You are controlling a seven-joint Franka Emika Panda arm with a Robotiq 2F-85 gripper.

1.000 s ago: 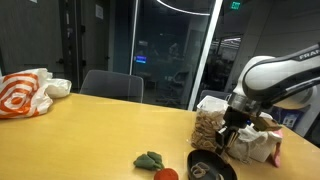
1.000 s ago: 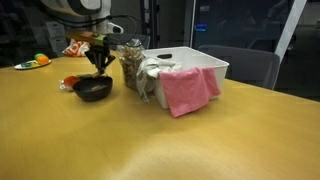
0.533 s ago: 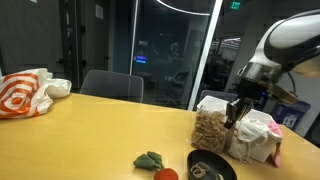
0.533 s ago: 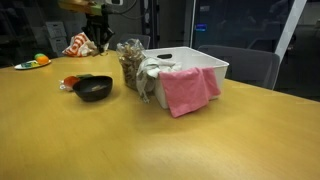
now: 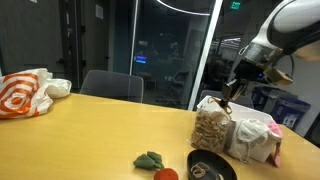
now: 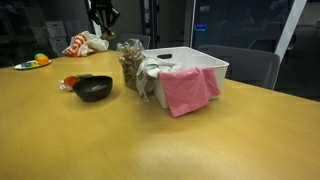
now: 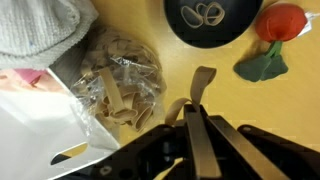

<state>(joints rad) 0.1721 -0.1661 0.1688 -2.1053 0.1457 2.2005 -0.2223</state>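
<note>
The held rubber band hangs high beside the bag (image 5: 210,128), so the gripper will next move across toward the clear bag and go down over the tan rubber bands inside.
My gripper (image 7: 193,108) is shut on a tan rubber band (image 7: 203,79), whose loop sticks out past the fingertips. It hangs high above a clear bag of tan bands (image 7: 118,78) and a black bowl (image 7: 181,31) with a few bands in it. In both exterior views the gripper (image 5: 235,88) (image 6: 101,14) is raised well above the bag (image 5: 210,128) (image 6: 131,64) and the bowl (image 5: 197,160) (image 6: 94,90). The held band shows as a small loop at the fingertips in both exterior views.
A red ball (image 7: 283,20) and a green leafy piece (image 7: 262,65) lie beside the bowl. A white bin (image 6: 192,60) with a pink cloth (image 6: 187,88) and a grey cloth (image 7: 35,25) stands behind the bag. An orange-white bag (image 5: 25,92) lies far across the table.
The arm has risen from just above the bowl to well above the bag, staying shut.
</note>
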